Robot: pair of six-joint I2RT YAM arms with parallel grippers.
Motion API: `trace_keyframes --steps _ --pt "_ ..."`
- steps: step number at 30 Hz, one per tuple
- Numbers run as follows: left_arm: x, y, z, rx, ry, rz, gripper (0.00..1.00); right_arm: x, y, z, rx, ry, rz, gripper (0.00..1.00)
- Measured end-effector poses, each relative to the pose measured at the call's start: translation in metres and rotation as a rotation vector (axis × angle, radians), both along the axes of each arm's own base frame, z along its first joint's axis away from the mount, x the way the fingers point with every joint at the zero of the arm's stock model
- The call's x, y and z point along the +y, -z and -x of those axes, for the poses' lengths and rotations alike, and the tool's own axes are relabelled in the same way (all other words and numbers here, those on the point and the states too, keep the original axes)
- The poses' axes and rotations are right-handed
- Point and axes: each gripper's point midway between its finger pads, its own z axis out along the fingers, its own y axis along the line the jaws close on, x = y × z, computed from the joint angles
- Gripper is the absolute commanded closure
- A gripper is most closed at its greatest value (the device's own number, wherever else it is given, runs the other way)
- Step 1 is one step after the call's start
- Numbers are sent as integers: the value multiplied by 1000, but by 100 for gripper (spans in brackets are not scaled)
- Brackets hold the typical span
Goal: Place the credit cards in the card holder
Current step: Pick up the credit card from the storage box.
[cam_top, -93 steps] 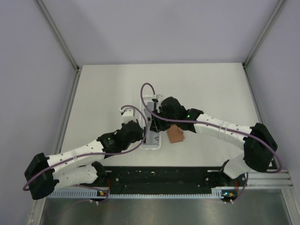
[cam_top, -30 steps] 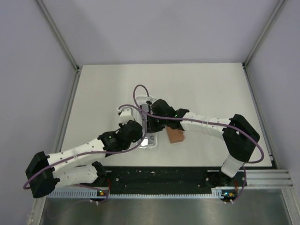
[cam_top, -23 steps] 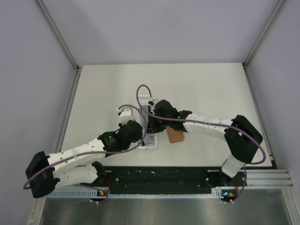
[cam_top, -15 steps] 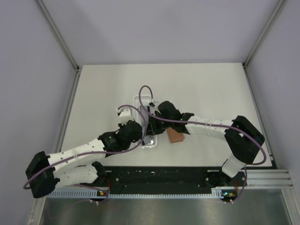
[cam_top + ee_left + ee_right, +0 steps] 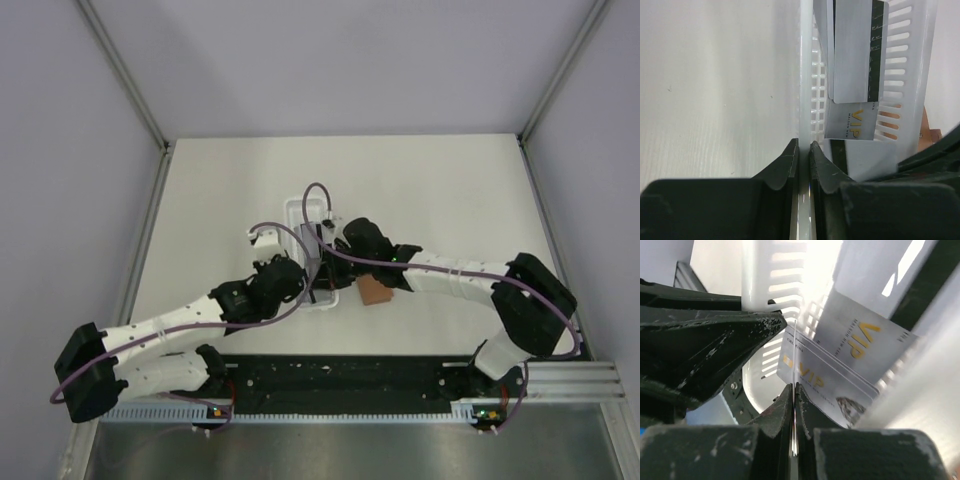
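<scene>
I will next slide my left gripper and the tray's gripped side (image 5: 289, 215) (image 5: 806, 95) to the left in the top view and then let go of it, because my right gripper is already pinching a card.
Several silvery credit cards lie in a white slotted tray (image 5: 297, 212): one shows a dark stripe (image 5: 857, 50), another gold VIP lettering (image 5: 852, 120). My right gripper (image 5: 794, 386) reaches into the tray and is shut on one card's edge (image 5: 795, 347), seen edge-on, above two VIP cards (image 5: 860, 340). My left gripper (image 5: 804, 145) is shut on the tray's left wall (image 5: 805, 75). The orange-brown card holder (image 5: 377, 292) lies folded right of the tray, under the right arm, and shows as an orange patch (image 5: 926, 127) in the left wrist view.
Both arms meet over the tray (image 5: 760, 285) near the table's front middle, my left gripper (image 5: 303, 283) beside my right gripper (image 5: 325, 262). Purple cables (image 5: 312, 195) loop above the wrists. The white table (image 5: 440, 180) is walled on three sides.
My right gripper has slid along the tray toward the near edge and its jaws have closed on a card. The left gripper has kept its hold on the tray wall.
</scene>
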Motion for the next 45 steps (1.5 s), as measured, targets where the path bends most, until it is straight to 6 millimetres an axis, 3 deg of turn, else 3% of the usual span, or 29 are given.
trace_keyframes --steps 4,8,11,15,20,25,29,35,45 --pt "4 0 -3 1 -10 -6 100 -19 -27 -11 -95 85 7 100" --pt "14 5 -12 20 -33 -18 100 -46 -83 -28 -233 197 -57 100" --pt "31 17 -24 67 -63 -50 100 -69 -111 -37 -291 260 -84 100" --pt "46 36 -30 131 -67 -107 93 -89 -109 -37 -287 286 -48 100" --pt "51 64 -28 229 -19 -176 75 -103 -90 -19 -234 269 6 100" --pt "56 77 -29 274 6 -213 52 -112 -104 -5 -214 278 -44 100" --pt "54 70 -35 261 14 -205 42 -113 -140 9 -227 260 -178 100" --pt "49 53 -41 221 28 -186 37 -107 -212 43 -280 128 -453 100" --pt "45 -8 -39 76 64 -82 36 -110 -309 107 -302 -156 -846 100"
